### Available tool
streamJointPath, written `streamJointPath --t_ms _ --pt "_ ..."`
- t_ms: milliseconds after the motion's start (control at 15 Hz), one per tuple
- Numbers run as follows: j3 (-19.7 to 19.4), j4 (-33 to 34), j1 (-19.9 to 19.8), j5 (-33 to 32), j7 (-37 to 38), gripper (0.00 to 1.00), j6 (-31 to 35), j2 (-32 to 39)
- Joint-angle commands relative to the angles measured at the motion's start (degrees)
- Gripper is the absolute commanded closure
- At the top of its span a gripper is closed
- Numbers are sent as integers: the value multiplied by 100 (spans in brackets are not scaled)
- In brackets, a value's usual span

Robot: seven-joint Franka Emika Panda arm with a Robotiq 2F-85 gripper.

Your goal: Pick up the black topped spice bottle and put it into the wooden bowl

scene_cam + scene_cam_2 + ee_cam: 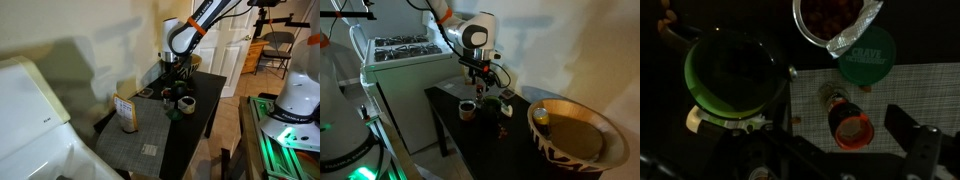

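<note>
I will first bring my open gripper down over the slim dark bottle [849, 125], and only then will I close on it.
The wooden bowl [582, 150], large, tan inside and striped outside, stands at the near end of the dark table and holds a small yellow thing. It does not show in the wrist view. A small slim dark bottle [503, 107] stands near the table's middle. In the wrist view a slim dark bottle [845, 118] lies under me; its top looks reddish-orange there, so I cannot tell if its cap is black. My gripper [845, 150] is open and empty, and hovers above the bottle and cups in both exterior views [178, 68] [485, 76].
A squat green cup [735, 75] sits beside the bottle. An open tin of red food [835, 18] and a green lid [867, 55] lie beyond it. A small cup [467, 109] and a box [125, 110] stand on the table. A white stove [405, 60] adjoins it.
</note>
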Motion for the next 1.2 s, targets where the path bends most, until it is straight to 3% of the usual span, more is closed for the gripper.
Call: streamJointPath --t_ms 0,267,467,533,600,733,1067,1133 --pt "41 458 -33 -33 -66 0 -97 480" --pt "118 649 -4 -64 -94 1 -153 698" --pt "194 662 23 -65 -133 7 -166 758" --pt "211 654 40 -78 -120 14 -163 770" --pt "228 657 52 -90 -107 35 -170 782" --pt "240 648 77 -130 -72 40 -171 794" --pt "226 631 88 -234 -35 78 -179 771" --pt "229 613 91 -236 -28 78 -216 733"
